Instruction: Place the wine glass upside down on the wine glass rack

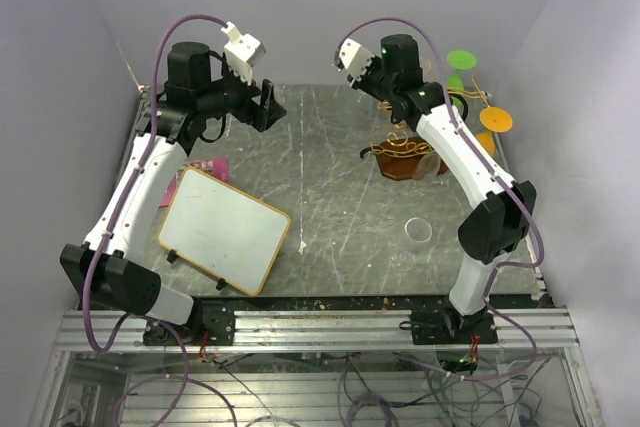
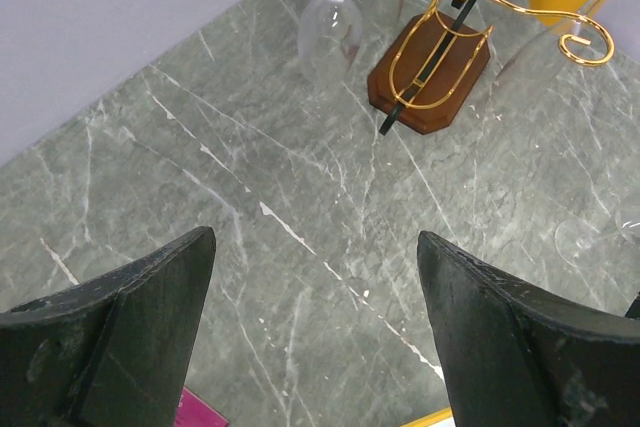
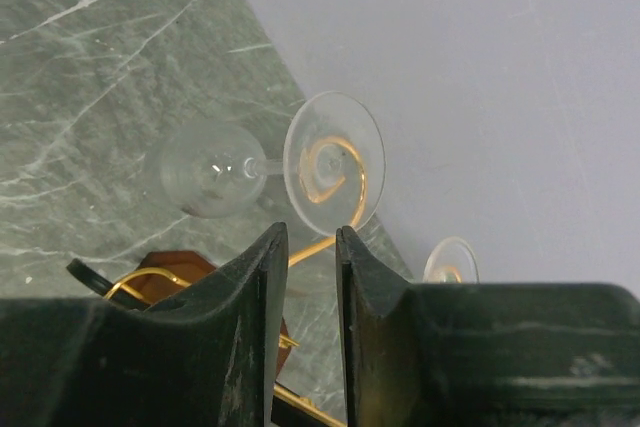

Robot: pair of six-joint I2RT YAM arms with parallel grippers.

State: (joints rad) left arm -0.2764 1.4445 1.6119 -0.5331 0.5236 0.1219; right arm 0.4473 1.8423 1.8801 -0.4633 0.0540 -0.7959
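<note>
The wine glass is still standing on the tabletop, so my left gripper will move back and to the right in the top view, then down onto the upright wine glass's rim (image 1: 418, 220).
A clear wine glass (image 3: 215, 169) hangs upside down, its round foot (image 3: 335, 159) resting over a gold curled hook of the wine glass rack (image 2: 430, 67). The rack is gold and black wire on a reddish-brown wooden base. My right gripper (image 3: 312, 234) sits just in front of the foot. Its jaws stand a narrow gap apart with nothing between them; gold wire and grey marble table show behind the gap. The left wrist view shows the same glass (image 2: 328, 25) beside the rack. My left gripper (image 2: 315, 242) hovers wide open over bare table, well left of the rack (image 1: 405, 155).
A framed whiteboard (image 1: 224, 229) lies at the near left with a pink item (image 1: 205, 165) behind it. A clear wine glass (image 1: 418, 232) stands near the right arm. Green (image 1: 461, 59) and orange (image 1: 495, 119) glasses hang at the rack's far right. Another glass foot (image 3: 450, 259) hangs further along.
</note>
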